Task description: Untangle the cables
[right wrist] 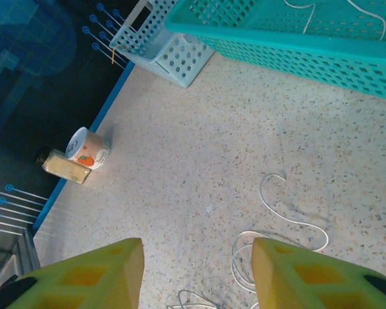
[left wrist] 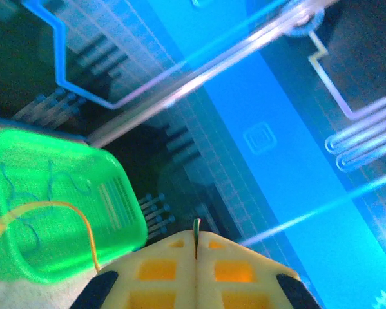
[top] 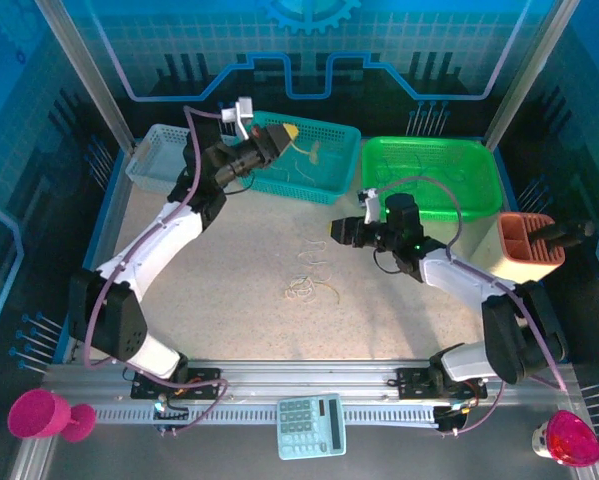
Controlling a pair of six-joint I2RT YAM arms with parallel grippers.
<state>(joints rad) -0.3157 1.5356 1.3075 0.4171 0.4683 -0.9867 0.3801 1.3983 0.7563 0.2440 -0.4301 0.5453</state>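
Note:
The yellowish cable will next swing sideways in my left gripper from over the teal basket [top: 324, 172] to over the pale blue basket [top: 162, 157], and then my left gripper will release it.
Thin curly cables [top: 310, 283] lie in a loose pile mid-table, whitish and yellowish strands. My right gripper [top: 335, 230] hovers just right of and above the pile, open with nothing between its fingers. In the right wrist view the right gripper [right wrist: 196, 257] is spread above the tabletop, and a white cable [right wrist: 289, 221] curls beside the right finger. My left gripper [top: 283, 134] is raised over the teal basket [top: 324, 172], shut on a yellowish cable [top: 306, 151] that dangles from it. In the left wrist view the left gripper [left wrist: 196, 241] pinches a thin strand [left wrist: 196, 226]; a yellow cable [left wrist: 83, 221] loops away to the left.
A green basket [top: 434, 180] stands at the back right, a pale blue basket [top: 157, 155] at the back left. An orange holder [top: 527, 247] is at the right edge. A small printed cup [right wrist: 87, 149] sits by the table's edge. A calculator [top: 312, 425] lies on the front rail.

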